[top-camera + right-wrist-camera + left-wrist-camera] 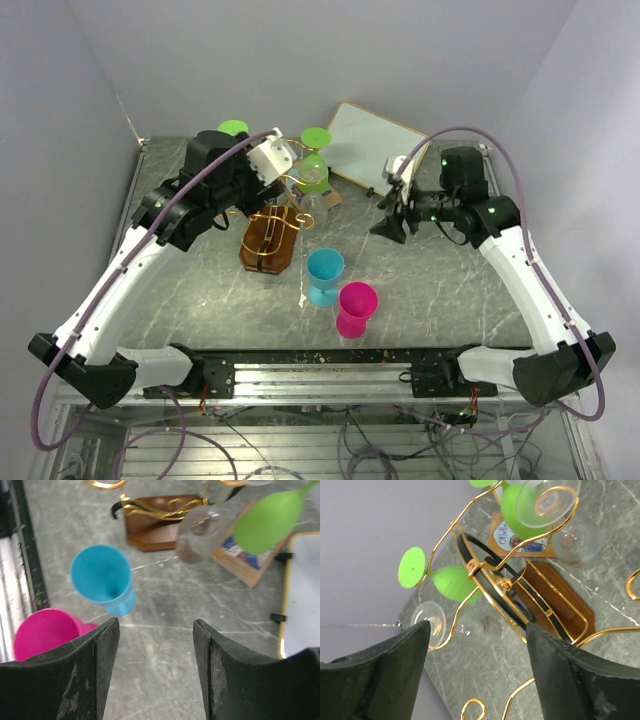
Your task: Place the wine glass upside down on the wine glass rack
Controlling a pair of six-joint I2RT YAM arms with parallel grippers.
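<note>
The pink cup is below and back, so my right gripper needs to bring its open fingers back down onto the pink cup's far rim (371, 288) (78, 631) next, clear of the blue cup.
The wine glass rack (268, 240), gold wire with scroll arms on a dark wooden base (560, 600), stands mid-table. Two green wine glasses (316, 150) (452, 582) and two clear ones (480, 627) (577, 540) hang upside down from its arms. My left gripper (288, 175) hovers over the rack, open; in the left wrist view the gripper (476, 630) has nothing between its fingers, and a clear glass hangs just beyond them. My right gripper (390, 228) (155, 625) is open and empty over bare table, right of the rack.
A blue cup (325, 275) (102, 577) and a pink cup (356, 308) (47, 630) stand upright in front of the rack. A white tilted board (375, 150) (305, 595) stands at the back right. A printed card (522, 542) lies by the rack's base.
</note>
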